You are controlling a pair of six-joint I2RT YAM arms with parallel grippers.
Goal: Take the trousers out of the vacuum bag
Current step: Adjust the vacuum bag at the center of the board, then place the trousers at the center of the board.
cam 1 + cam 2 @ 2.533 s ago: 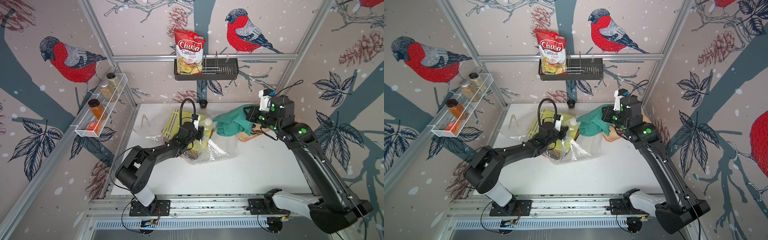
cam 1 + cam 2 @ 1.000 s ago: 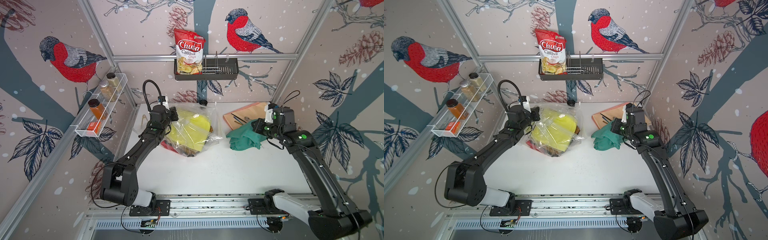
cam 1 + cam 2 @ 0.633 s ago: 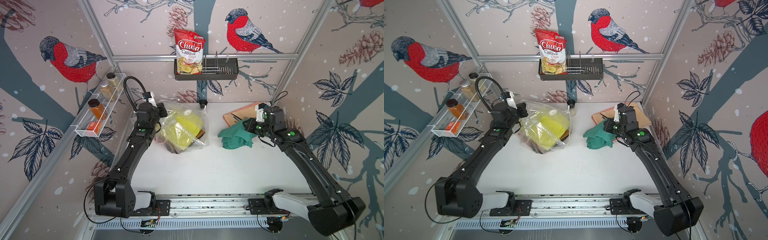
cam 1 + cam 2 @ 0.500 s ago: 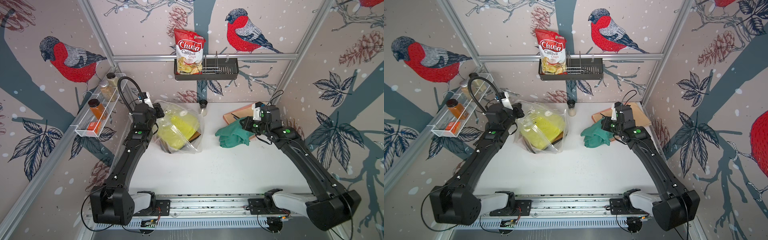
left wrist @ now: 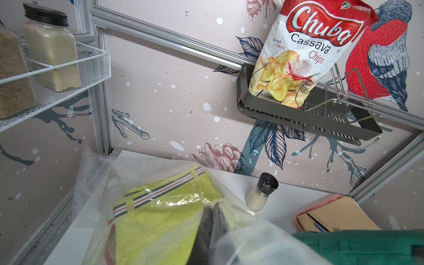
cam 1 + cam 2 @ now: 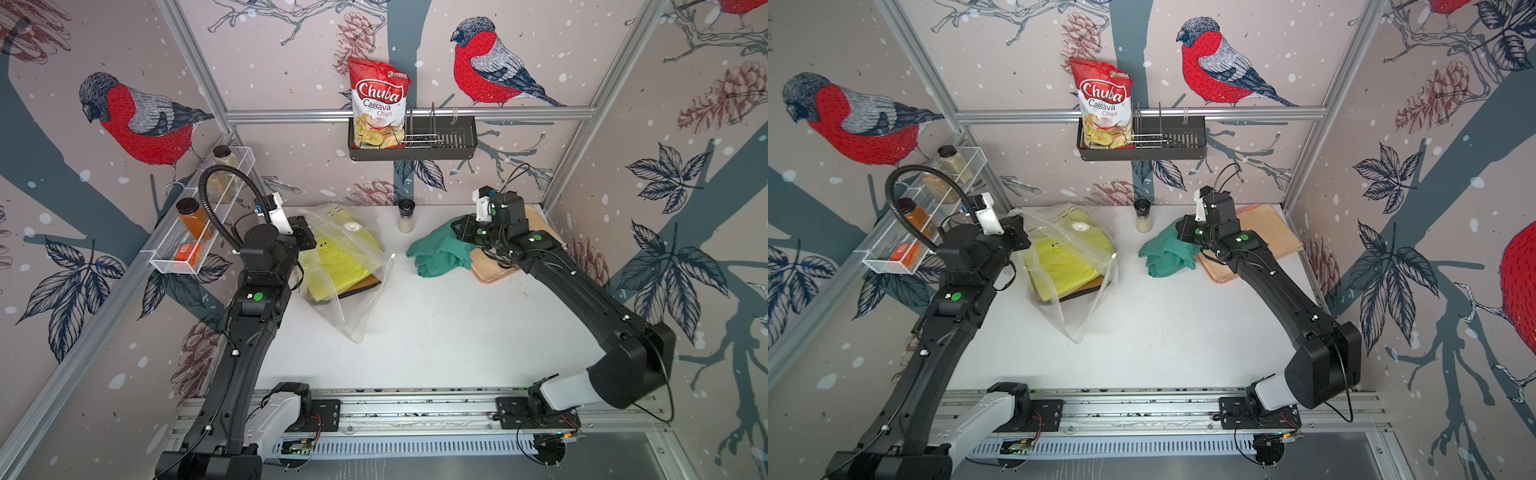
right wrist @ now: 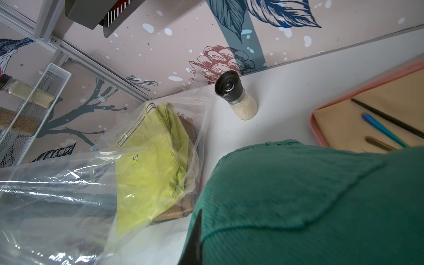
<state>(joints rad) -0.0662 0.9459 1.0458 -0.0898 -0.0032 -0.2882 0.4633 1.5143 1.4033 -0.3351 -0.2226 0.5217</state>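
Observation:
The robot will next move its right gripper down and back to let go of the teal green trousers on bare tabletop (image 6: 429, 293) beside the bag.
The clear vacuum bag (image 6: 353, 291) lies at the back left of the table, its white valve (image 6: 353, 226) on top. Yellow trousers (image 6: 336, 262) lie folded inside it over brown and dark ones. My left gripper (image 6: 305, 237) is shut on the bag's plastic at its raised front edge, and in the left wrist view the dark fingers (image 5: 206, 229) pinch the film. Teal green trousers (image 6: 440, 251) are outside the bag, drooping onto the table. My right gripper (image 6: 461, 232) is shut on them; they fill the right wrist view (image 7: 309, 195).
A salt shaker (image 6: 406, 216) stands at the back between the bag and the teal trousers. A peach cloth (image 6: 494, 266) with utensils lies under the right wrist. A chips bag (image 6: 378, 104) sits in the wall rack. A wire shelf (image 6: 199, 232) with jars hangs on the left wall.
The left gripper has dragged the bag left toward the back corner. The right gripper has carried the teal trousers a little left and back, apart from the bag.

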